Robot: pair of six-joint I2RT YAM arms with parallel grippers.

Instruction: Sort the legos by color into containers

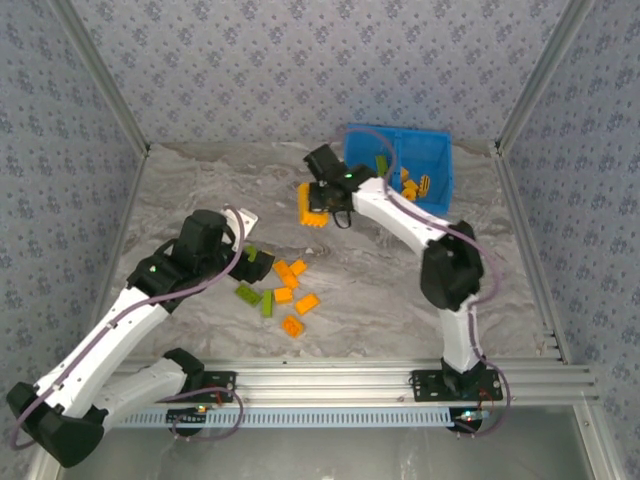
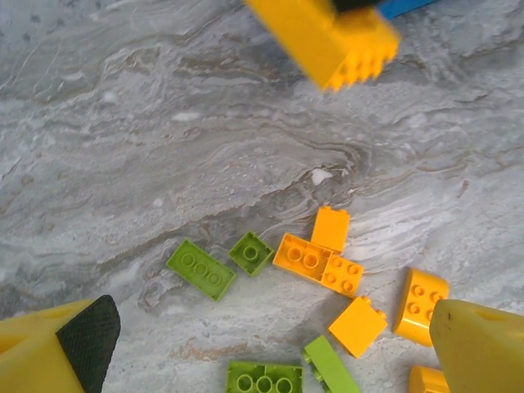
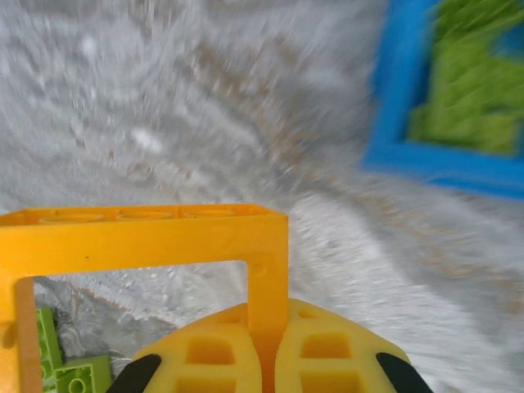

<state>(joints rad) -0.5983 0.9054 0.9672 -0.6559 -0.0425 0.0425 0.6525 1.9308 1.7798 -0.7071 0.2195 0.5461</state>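
The right gripper carries the orange frame (image 1: 311,206) past the blue bin's green bricks' section to the section with orange bricks next. It lowers to release it there, where its color matches.
My right gripper (image 1: 326,197) (image 3: 267,340) is shut on one upright bar of the open orange frame (image 1: 311,206) (image 3: 155,237). It holds the frame off the table, just left of the blue bin (image 1: 441,141) (image 3: 397,123). The frame (image 2: 327,39) also hangs at the top of the left wrist view. Green bricks (image 3: 471,90) lie in the bin compartment I see from the right wrist. My left gripper (image 1: 246,226) (image 2: 274,336) stands open above the loose legos, with green bricks (image 2: 201,268) and orange bricks (image 2: 318,264) lying between its fingers on the table.
Loose orange bricks (image 1: 292,325) and green bricks (image 1: 248,293) lie scattered at the table's middle front. The bin sits at the back right near the wall. An aluminium rail (image 1: 330,375) runs along the near edge.
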